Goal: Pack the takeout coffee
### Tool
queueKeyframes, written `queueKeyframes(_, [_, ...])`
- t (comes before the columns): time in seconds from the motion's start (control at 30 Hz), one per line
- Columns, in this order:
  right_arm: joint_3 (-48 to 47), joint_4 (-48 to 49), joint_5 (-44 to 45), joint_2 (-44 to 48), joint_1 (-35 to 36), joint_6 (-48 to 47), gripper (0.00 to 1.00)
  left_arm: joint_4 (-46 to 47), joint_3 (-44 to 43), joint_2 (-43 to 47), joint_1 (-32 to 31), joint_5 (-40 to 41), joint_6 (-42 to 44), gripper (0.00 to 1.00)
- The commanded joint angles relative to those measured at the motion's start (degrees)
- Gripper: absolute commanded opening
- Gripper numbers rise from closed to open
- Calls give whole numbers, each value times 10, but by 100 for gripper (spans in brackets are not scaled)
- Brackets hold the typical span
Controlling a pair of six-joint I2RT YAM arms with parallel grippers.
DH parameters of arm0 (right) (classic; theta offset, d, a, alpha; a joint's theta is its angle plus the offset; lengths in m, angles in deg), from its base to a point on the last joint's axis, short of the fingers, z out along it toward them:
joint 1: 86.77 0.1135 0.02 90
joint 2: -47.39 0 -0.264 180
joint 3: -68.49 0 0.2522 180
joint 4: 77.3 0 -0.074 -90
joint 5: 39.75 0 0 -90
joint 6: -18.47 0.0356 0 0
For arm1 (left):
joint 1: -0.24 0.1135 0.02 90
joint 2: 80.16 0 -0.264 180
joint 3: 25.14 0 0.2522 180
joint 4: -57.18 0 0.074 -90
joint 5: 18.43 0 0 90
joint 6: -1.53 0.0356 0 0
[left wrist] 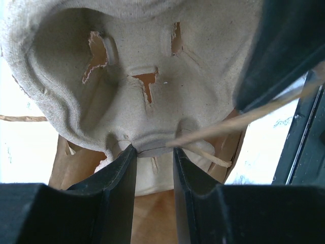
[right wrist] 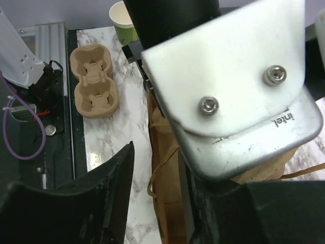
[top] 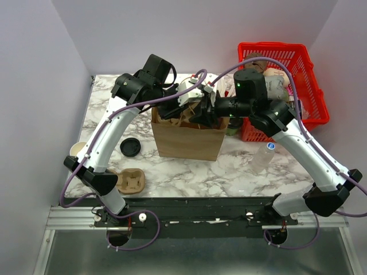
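My left gripper will next lower the pulp carrier into the brown paper bag (top: 186,140) (left wrist: 155,218) and let go of it inside, as the bag's opening is open below the gripper.
An olive-green paper cup (right wrist: 123,20) stands open, without a lid, at the table's near left edge; in the top view (top: 77,150) my left arm partly hides it. A round black lid (top: 130,147) lies apart on the marble, left of the brown paper bag (top: 186,140). My left gripper (left wrist: 155,150) is shut on the rim of a pulp cup carrier (left wrist: 147,76) and holds it over the bag's mouth (top: 192,106). My right gripper (right wrist: 157,168) is open and straddles the bag's wall (right wrist: 170,203) and handle; my left arm's metal mount hides its right finger.
A second pulp carrier (top: 131,181) lies at the table's front left and shows in the right wrist view (right wrist: 94,89). A red basket (top: 312,86) with items stands back right. A clear bottle (top: 262,156) stands right of the bag. Something green (top: 234,127) sits mostly hidden behind the bag.
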Motion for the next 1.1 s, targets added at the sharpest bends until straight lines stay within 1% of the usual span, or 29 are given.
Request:
queueKeyframes(0.0, [-5,15,12,-5,8,-6,32,-104,-4,0,4,-18,-3,0])
queueKeyframes(0.03, [-6,8,1,-3,9,-16,29,-105,-4,-1,5,-16,0,0])
queueKeyframes(0.07, [-5,4,-19,0,13,-46,27,-103,-2,-3,5,-16,3,0])
queueKeyframes(0.1, [-1,3,-26,12,15,-62,26,-104,-1,-4,5,-9,6,0])
queueKeyframes(0.23, [26,-4,-68,45,27,-160,26,-105,8,-8,5,12,35,0])
queueKeyframes(0.27, [29,-10,-76,51,31,-210,26,-105,13,-10,5,17,46,0])
queueKeyframes(0.33, [50,-18,-81,71,49,-258,26,-104,15,-12,4,27,55,0])
queueKeyframes(0.37, [59,-19,-85,79,55,-298,26,-105,19,-12,5,28,59,0])
queueKeyframes(0.43, [85,-20,-85,91,74,-334,26,-104,25,-12,5,31,79,0])
queueKeyframes(0.57, [93,-34,-85,100,102,-414,27,-105,27,-3,-2,38,108,0])
queueKeyframes(0.63, [98,-36,-82,100,115,-432,27,-105,37,3,-16,48,131,0])
queueKeyframes(0.7, [104,-30,-82,101,117,-441,27,-105,65,13,-29,69,147,0])
queueKeyframes(0.8, [112,-19,-84,106,121,-447,26,-105,98,20,-65,92,165,0])
queueKeyframes(0.87, [117,-16,-82,111,124,-460,25,-105,103,18,-86,95,169,0])
queueKeyframes(1.0, [130,-3,-62,136,127,-473,25,-105,84,-1,-96,83,149,0])
queueKeyframes(1.03, [138,26,-56,160,128,-466,28,-105,83,-3,-95,79,152,0])
queueKeyframes(1.07, [152,47,-46,172,127,-455,36,-105,85,-9,-96,84,152,0])
